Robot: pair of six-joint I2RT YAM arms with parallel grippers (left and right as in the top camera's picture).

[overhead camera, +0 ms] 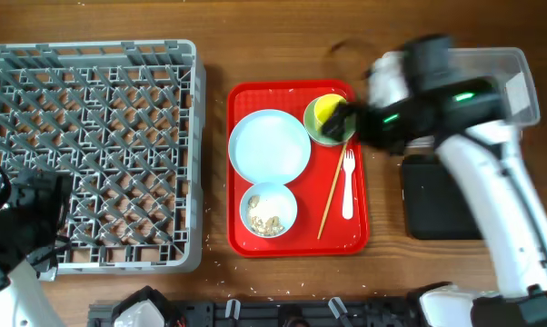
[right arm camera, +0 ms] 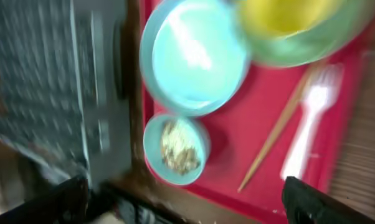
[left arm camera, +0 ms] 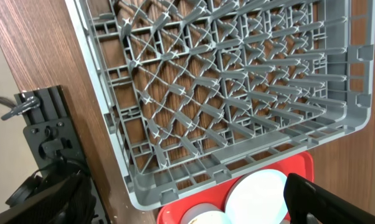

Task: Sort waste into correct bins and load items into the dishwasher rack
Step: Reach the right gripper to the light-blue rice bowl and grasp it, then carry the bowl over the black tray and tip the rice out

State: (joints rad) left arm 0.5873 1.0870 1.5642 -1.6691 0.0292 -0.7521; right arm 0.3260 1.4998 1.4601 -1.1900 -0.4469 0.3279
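Observation:
I should move my right gripper back and to the left in the overhead view, then down onto the pale blue bowl at its rack-side rim, because the bowl has rice-like crumbs in it.
On the red tray lie a pale blue plate, a bowl holding rice-like crumbs, a green saucer with the yellow cup on it, wooden chopsticks and a white fork. My right gripper hovers over the cup and saucer, open, blurred by motion; its wrist view shows the plate, bowl and fork. My left gripper is open over the near left corner of the grey rack. The napkin and red wrapper are out of view.
The clear tub stands at the far right, partly under my right arm. The black tray lies in front of it, right of the red tray. The rack holds nothing. Dark fixtures line the table's near edge.

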